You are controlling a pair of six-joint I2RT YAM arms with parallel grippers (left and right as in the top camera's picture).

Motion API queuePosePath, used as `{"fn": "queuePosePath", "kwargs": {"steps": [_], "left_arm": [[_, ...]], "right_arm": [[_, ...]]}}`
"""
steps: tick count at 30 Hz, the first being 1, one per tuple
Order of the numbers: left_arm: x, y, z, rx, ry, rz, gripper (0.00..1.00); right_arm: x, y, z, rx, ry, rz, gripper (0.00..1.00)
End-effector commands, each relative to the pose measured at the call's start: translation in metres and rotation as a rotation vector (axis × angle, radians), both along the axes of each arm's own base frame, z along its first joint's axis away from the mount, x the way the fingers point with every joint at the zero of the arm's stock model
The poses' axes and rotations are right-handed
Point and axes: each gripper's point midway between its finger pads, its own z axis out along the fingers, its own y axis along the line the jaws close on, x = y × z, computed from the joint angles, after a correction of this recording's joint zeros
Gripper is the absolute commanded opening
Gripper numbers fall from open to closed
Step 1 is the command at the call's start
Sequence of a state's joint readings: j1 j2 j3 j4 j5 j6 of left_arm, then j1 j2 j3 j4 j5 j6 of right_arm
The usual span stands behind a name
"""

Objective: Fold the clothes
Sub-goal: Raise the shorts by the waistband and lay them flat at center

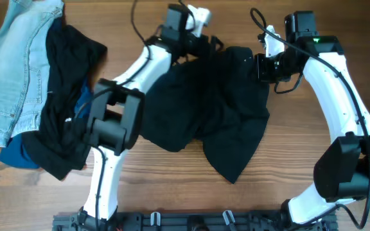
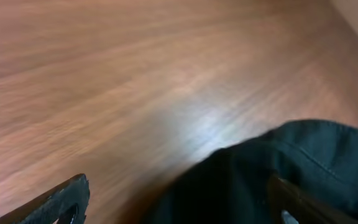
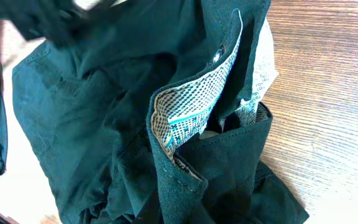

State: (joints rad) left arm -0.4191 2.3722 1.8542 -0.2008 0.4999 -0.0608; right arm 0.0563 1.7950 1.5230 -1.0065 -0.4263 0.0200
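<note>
My right gripper rises with the waistband end next, swings outward and lowers it onto bare tabletop beyond the shorts to release. The shorts lie crumpled.
A dark green-black pair of shorts [image 1: 211, 109] lies crumpled at the table's middle. In the right wrist view its waistband [image 3: 197, 118] is turned out, showing a white patterned lining. My right gripper [image 1: 263, 67] is at the garment's upper right edge; its fingers are buried in cloth that rises toward the camera, so it looks shut on the waistband. My left gripper [image 1: 203, 43] is at the garment's upper left edge. In the left wrist view its fingers [image 2: 179, 208] are wide apart, with the cloth's edge [image 2: 303, 155] lying between them near the right finger.
A pile of clothes sits at the left: light blue jeans [image 1: 11, 70], a black garment [image 1: 60, 109] under them and a blue one [image 1: 18, 154] underneath. Bare wooden table [image 1: 288, 160] surrounds the shorts. Arm bases stand along the front edge.
</note>
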Motion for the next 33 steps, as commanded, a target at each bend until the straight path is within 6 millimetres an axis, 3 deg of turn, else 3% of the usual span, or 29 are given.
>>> {"fn": "queuePosePath", "kwargs": {"steps": [1,7,9,10,12,13,15,18,23,26,28,33], "left_arm": [[-0.017,-0.029,-0.014,0.000,-0.013,-0.084,0.92],[-0.027,-0.050,-0.043,0.004,-0.004,-0.121,0.91],[-0.028,-0.052,-0.054,0.008,0.003,-0.123,0.84],[-0.027,-0.050,-0.059,0.018,0.007,-0.114,0.77],[-0.022,-0.045,-0.063,0.040,0.007,-0.080,0.37],[-0.018,-0.042,-0.062,0.045,0.003,-0.065,0.23],[-0.011,-0.036,-0.050,0.041,-0.013,-0.048,0.04],[0.007,-0.019,-0.014,-0.001,-0.024,0.021,0.04],[0.025,0.020,0.077,-0.053,-0.093,0.103,0.04],[0.016,0.042,0.144,-0.079,-0.157,0.130,0.04],[0.008,0.051,0.178,-0.091,-0.192,0.138,0.04],[-0.025,0.080,0.268,-0.078,-0.316,0.226,0.04]], "right_arm": [[0.001,0.008,0.011,0.037,-0.029,0.033,0.04],[0.001,0.008,0.011,0.039,-0.029,0.034,0.04],[0.001,0.008,0.011,0.040,-0.029,0.034,0.04],[0.001,0.008,0.011,0.039,-0.029,0.034,0.04],[0.001,0.008,0.011,0.039,-0.030,0.034,0.04],[0.002,0.008,0.011,0.039,-0.033,0.034,0.04],[0.004,0.008,0.012,0.041,-0.043,0.031,0.04],[0.011,0.009,0.015,0.051,-0.059,0.002,0.04],[0.025,0.009,0.023,0.069,-0.112,-0.034,0.04],[0.032,0.010,0.037,0.073,-0.168,-0.032,0.04],[0.035,0.009,0.049,0.074,-0.200,-0.031,0.04],[0.036,0.008,0.098,0.078,-0.304,-0.029,0.04]]}}
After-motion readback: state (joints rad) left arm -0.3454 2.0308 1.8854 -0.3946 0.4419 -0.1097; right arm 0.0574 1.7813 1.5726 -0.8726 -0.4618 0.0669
